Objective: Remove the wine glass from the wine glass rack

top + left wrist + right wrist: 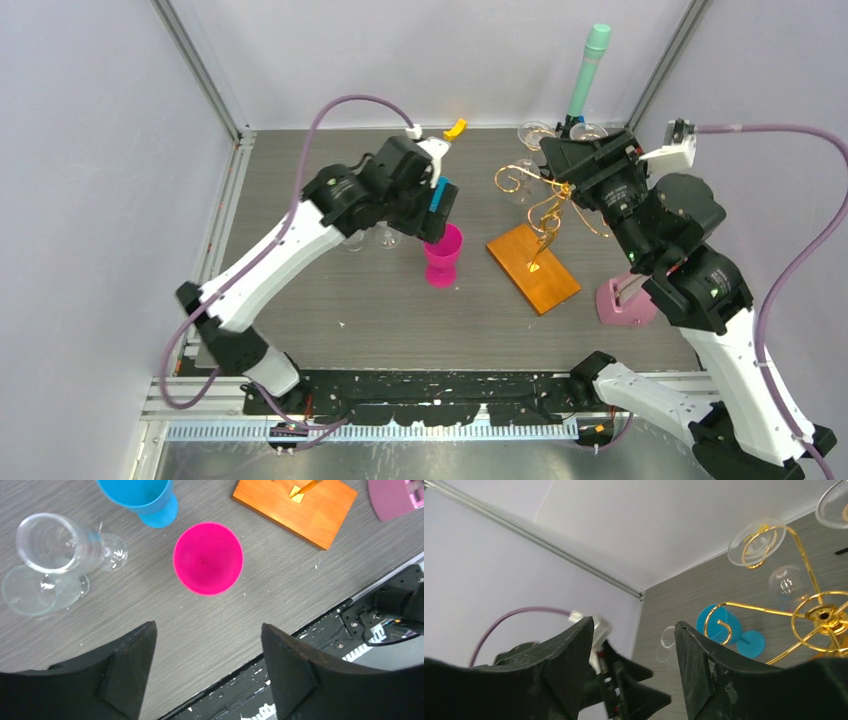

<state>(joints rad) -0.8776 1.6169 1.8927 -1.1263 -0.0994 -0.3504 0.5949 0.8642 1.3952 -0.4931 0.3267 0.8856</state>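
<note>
My right gripper swings outward and around onto the free rim of the second clear glass's foot (589,129) (836,502) next, away from the other hanging glass.
The wine glass rack (545,205) is gold wire on an orange-brown wooden base (533,268). A clear wine glass (791,582) hangs upside down from one curled arm (764,542). A second clear glass's foot (836,502) shows at the frame's corner. My right gripper (553,152) is up beside the rack's top, open and empty (634,622). My left gripper (432,225) hovers open above a pink wine glass (208,558) that stands upright on the table, with nothing between the fingers (207,630).
A blue glass (145,500) stands just beyond the pink one. Two clear glasses (60,545) sit to its left. A pink block (625,300) lies right of the wooden base. A teal-capped cylinder (590,60) stands at the back, with walls on three sides.
</note>
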